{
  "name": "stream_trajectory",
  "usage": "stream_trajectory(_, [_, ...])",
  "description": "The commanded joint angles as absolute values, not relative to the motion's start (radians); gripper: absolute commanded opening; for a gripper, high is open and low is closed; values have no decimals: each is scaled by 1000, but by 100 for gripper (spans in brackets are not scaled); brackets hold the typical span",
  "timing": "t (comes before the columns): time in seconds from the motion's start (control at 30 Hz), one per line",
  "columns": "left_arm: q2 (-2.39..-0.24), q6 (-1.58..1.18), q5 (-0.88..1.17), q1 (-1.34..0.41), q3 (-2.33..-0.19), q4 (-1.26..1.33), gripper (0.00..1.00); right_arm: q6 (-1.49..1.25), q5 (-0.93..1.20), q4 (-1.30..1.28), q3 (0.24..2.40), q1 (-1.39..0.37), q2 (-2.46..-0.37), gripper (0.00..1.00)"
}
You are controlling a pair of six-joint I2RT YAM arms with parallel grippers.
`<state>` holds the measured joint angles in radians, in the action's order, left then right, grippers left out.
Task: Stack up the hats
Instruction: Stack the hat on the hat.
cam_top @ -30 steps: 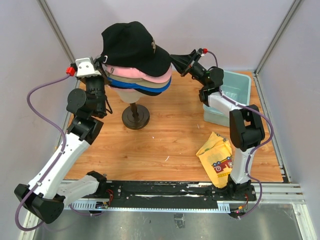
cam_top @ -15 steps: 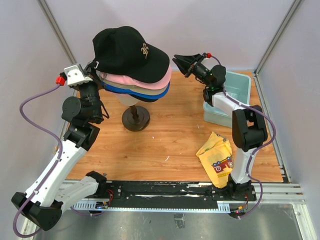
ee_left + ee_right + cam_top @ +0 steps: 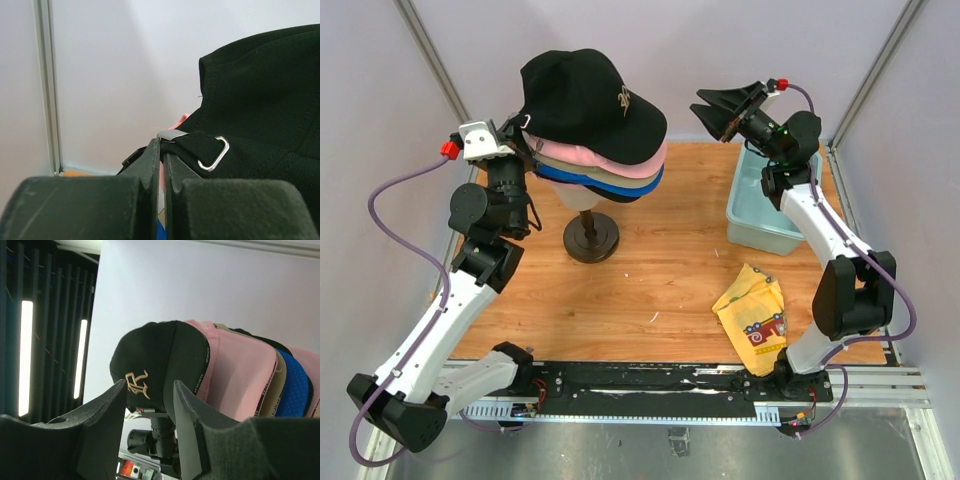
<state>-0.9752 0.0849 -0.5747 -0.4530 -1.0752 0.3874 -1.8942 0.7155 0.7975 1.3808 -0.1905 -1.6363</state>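
I should move my right gripper across toward the stack and close on the black hat's rim at its front edge, as my left gripper holds only the hat's rear strap [image 3: 192, 142].
Several hats sit stacked on a mannequin head. A black hat [image 3: 590, 105] with a gold logo lies on top, over pink [image 3: 570, 152], tan [image 3: 638, 168] and blue [image 3: 595, 184] ones. My left gripper [image 3: 518, 130] is at the back of the stack, shut on the black hat's rear strap [image 3: 192, 142] beside its metal buckle [image 3: 214, 152]. My right gripper [image 3: 712, 112] hangs open to the right of the stack, clear of the brims. From the right wrist I see the black hat [image 3: 160, 360], the pink hat [image 3: 240, 375] and the blue hat [image 3: 295, 385] beyond my gripper [image 3: 149, 390].
The mannequin's dark stand [image 3: 591, 235] rests on the wooden table. A teal bin [image 3: 798, 185] sits at the right under my right arm. A yellow cloth with red print [image 3: 755, 315] lies near the front right. Walls close in on three sides.
My right gripper has opened, let go of the black hat's brim and drawn back up and to the right. My left gripper is still pinching the black hat's strap.
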Motion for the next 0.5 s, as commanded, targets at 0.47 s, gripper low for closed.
stream_trajectory(0.47, [-973,85,-553,-445,-1127,383,0,-1720,769,652,1405,-351,-1609,45])
